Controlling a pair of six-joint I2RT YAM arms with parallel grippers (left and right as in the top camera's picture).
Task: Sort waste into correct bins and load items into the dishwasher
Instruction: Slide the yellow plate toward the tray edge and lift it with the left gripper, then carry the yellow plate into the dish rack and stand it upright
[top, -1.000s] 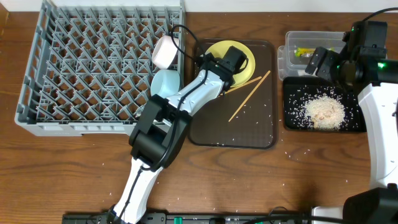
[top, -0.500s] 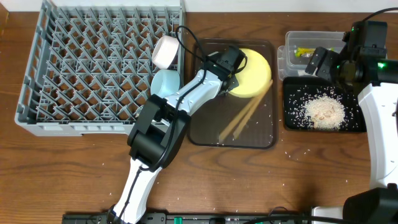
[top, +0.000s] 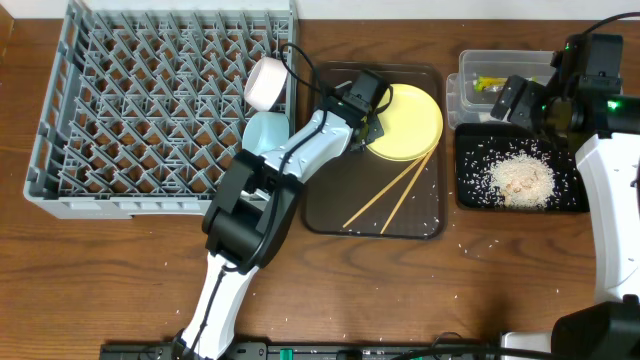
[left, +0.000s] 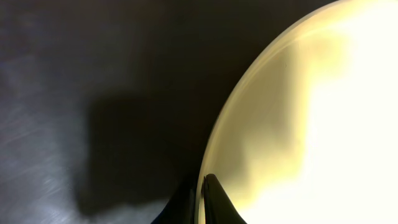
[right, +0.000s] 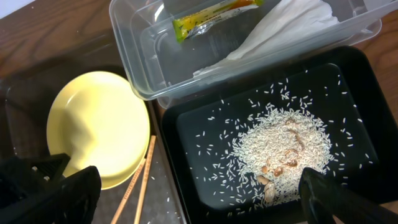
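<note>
My left gripper rises next and crosses to the rack wires beside the white cup. It then tilts the plate (top: 405, 122) upright, lowers it between them and releases it, as those wires stand empty.
My left gripper (top: 372, 118) is shut on the left rim of the round yellow plate (top: 405, 122), holding it over the brown tray; the wrist view shows the rim (left: 261, 112) pinched between my fingers (left: 200, 186). Two wooden chopsticks (top: 390, 195) lie on the tray below the plate. A white cup (top: 265, 83) and a light blue bowl (top: 266, 132) sit at the grey dish rack's (top: 150, 110) right edge. My right gripper (right: 196, 190) is open above the black tray (right: 354, 112) with rice scraps (right: 280, 146). The clear tub (right: 130, 37) holds the green-yellow wrapper (right: 211, 17) and white napkin (right: 280, 28).
The dark brown serving tray (top: 330, 205) lies in the middle between rack and bins. A few rice grains are scattered on the wooden table (top: 500, 280) near the front.
My left gripper moved the yellow plate to the right on the brown tray. The plate pushed the chopsticks, which now lie nearer the front of the tray.
</note>
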